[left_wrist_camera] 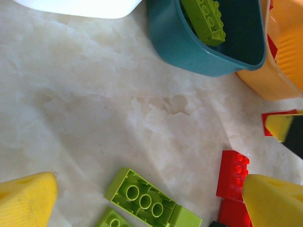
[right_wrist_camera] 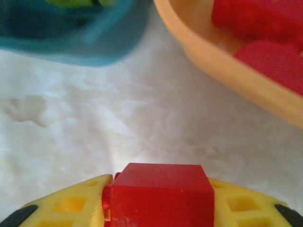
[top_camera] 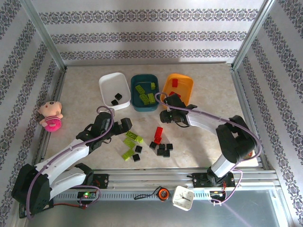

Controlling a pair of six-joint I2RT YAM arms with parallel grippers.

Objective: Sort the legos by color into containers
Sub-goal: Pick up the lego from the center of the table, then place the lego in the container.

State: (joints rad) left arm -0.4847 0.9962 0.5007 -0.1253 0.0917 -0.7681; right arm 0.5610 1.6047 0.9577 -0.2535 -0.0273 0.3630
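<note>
The orange container already holds red legos, so the robot's right gripper will rise over the orange container's near rim and go outward into that container to release the red lego.
My right gripper [right_wrist_camera: 158,205] is shut on a red lego [right_wrist_camera: 161,189], held just above the table in front of the orange container [right_wrist_camera: 222,61], which holds red legos [right_wrist_camera: 258,19]. In the top view this gripper [top_camera: 165,116] sits below the orange container [top_camera: 188,81]. My left gripper [top_camera: 124,125] stands open over lime green legos [top_camera: 133,138], with an upside-down green one [left_wrist_camera: 144,198] between its fingers [left_wrist_camera: 28,201] and nothing gripped. Red legos [top_camera: 158,134] and black legos [top_camera: 163,149] lie mid-table. The teal container [top_camera: 134,97] holds green legos, the white container [top_camera: 105,81] black ones.
A pink-and-cream doll [top_camera: 51,116] lies at the left of the table. Metal frame posts and patterned walls close in the sides and back. A rail runs along the near edge by the arm bases.
</note>
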